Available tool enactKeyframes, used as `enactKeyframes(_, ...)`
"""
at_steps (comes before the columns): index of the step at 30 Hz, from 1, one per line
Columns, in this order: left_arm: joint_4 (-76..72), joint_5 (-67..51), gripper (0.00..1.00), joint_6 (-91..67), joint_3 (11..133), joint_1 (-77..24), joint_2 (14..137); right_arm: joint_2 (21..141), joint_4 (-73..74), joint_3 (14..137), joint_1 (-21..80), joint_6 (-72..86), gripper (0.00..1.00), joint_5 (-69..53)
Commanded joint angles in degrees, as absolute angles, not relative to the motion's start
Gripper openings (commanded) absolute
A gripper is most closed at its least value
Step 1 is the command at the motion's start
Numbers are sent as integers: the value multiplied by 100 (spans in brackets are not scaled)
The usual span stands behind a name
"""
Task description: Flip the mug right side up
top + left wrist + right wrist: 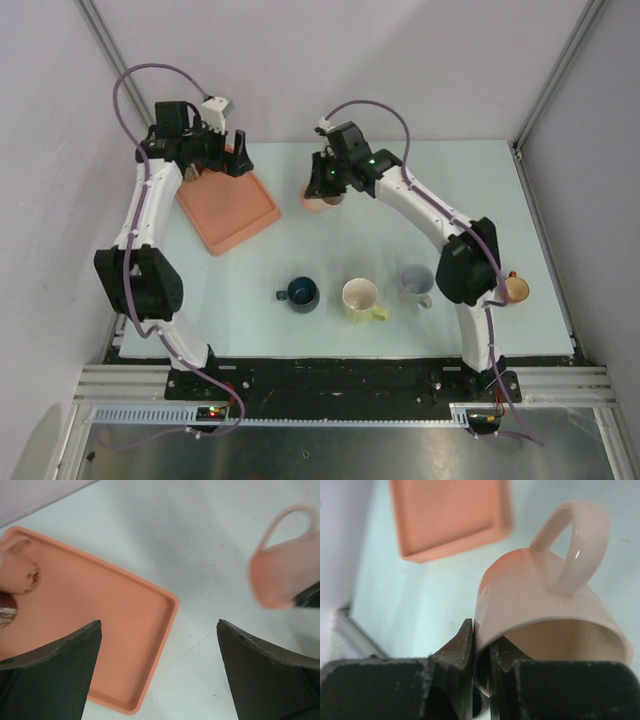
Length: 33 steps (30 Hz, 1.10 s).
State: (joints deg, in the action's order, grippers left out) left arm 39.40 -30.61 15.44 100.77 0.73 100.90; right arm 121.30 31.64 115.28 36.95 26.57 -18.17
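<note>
My right gripper should next carry the pink mug (316,200) back and down and let go of it on the open tabletop beyond the yellow mug, which is back and below.
A pink mug (316,200) is at the back middle of the table, right of the orange tray (228,212). My right gripper (326,188) is shut on its rim: in the right wrist view one finger is inside the mug (545,605) and one outside, at the gripper (481,630). The mug is tilted, mouth toward the wrist camera, handle upward. It is lifted clear of the table. The left wrist view shows the mug (282,572) at the right. My left gripper (236,160) is open and empty, above the tray's back right side.
The tray (100,620) holds two small patterned cups (21,575) at its far left. A dark blue mug (300,293), a yellow mug (361,298) and a grey mug (416,282) stand upright near the front. An orange mug (516,289) sits beside the right arm.
</note>
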Motion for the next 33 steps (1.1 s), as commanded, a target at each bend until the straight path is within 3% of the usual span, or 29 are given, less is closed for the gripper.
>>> enactKeyframes(1, 4215, -2601, 100, 1558, 10316, 232, 9692, 11235, 4771, 11729, 3645, 1342, 0, 282)
enactKeyframes(4, 4252, -2275, 100, 1698, 10213, 229, 9715, 11465, 5628, 11714, 3643, 1104, 0, 1082)
enactKeyframes(8, 4287, -1769, 100, 2012, 10168, 230, 9826, 11696, 6162, 11436, 3623, 1109, 0, 1281)
enactKeyframes(19, 4326, 410, 99, 3337, 10721, 277, 10552, 11688, 5374, 9962, 3571, 1457, 0, 707)
enactKeyframes(24, 4340, 505, 98, 3023, 11358, 625, 11059, 11760, 5229, 9791, 3554, 1520, 2, 619)
enactKeyframes(26, 4359, 484, 98, 2834, 11622, 767, 11288, 11764, 5229, 9787, 3563, 1542, 14, 656)
enactKeyframes(29, 4373, 246, 98, 2625, 11879, 933, 11583, 11699, 5223, 9756, 3570, 1568, 40, 680)
enactKeyframes(33, 4361, -374, 98, 2220, 12287, 1168, 12081, 11552, 5236, 9778, 3600, 1554, 64, 670)
